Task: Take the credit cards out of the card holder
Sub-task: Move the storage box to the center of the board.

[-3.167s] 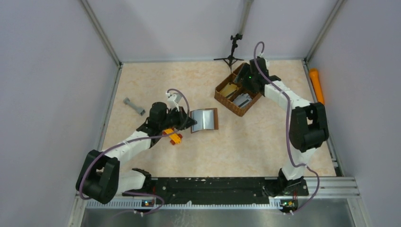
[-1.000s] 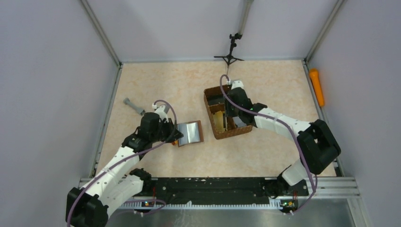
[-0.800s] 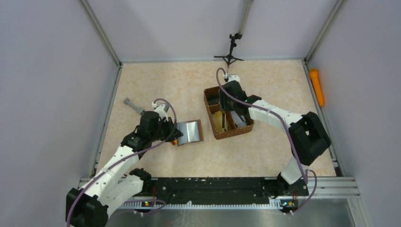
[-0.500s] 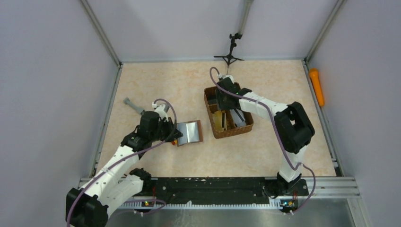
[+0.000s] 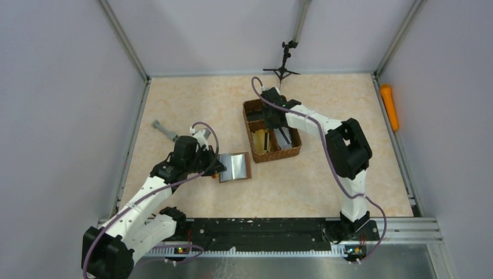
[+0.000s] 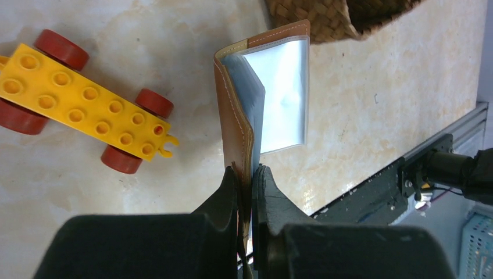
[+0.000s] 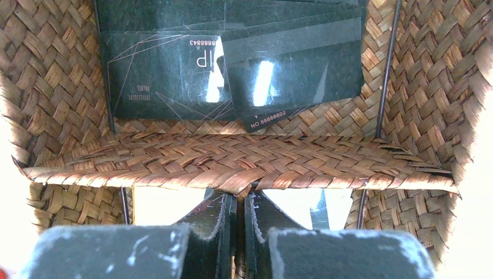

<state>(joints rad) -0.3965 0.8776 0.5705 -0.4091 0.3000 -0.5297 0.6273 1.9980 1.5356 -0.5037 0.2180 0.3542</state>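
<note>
My left gripper should move sideways next and let go of the card holder [image 5: 235, 167] in front of the basket, as the bare tabletop there is to the gripper's right in the top view.
The card holder [image 5: 235, 167] is a brown leather wallet lying open left of the table's middle, its shiny clear sleeves [image 6: 279, 96] facing up. My left gripper [image 6: 247, 174] is shut on its leather edge [image 6: 235, 122], and the same gripper [image 5: 214, 164] shows from above at its left side. Several dark credit cards [image 7: 232, 64] lie overlapping in the far compartment of the woven basket [image 5: 279, 154]. My right gripper [image 7: 239, 200] is shut on the basket's woven divider [image 7: 232, 163]. Whether a card sits inside the sleeves, I cannot tell.
A yellow toy brick car with red wheels [image 6: 81, 104] lies just beside the card holder. A grey tool [image 5: 164, 130] lies at the left, a small black tripod [image 5: 283, 61] at the back, and an orange object [image 5: 389, 106] outside the right rail.
The right arm has swung left and back, and the basket has shifted that way with it. Its jaws have closed on the divider. The left gripper has moved the card holder a short way left.
</note>
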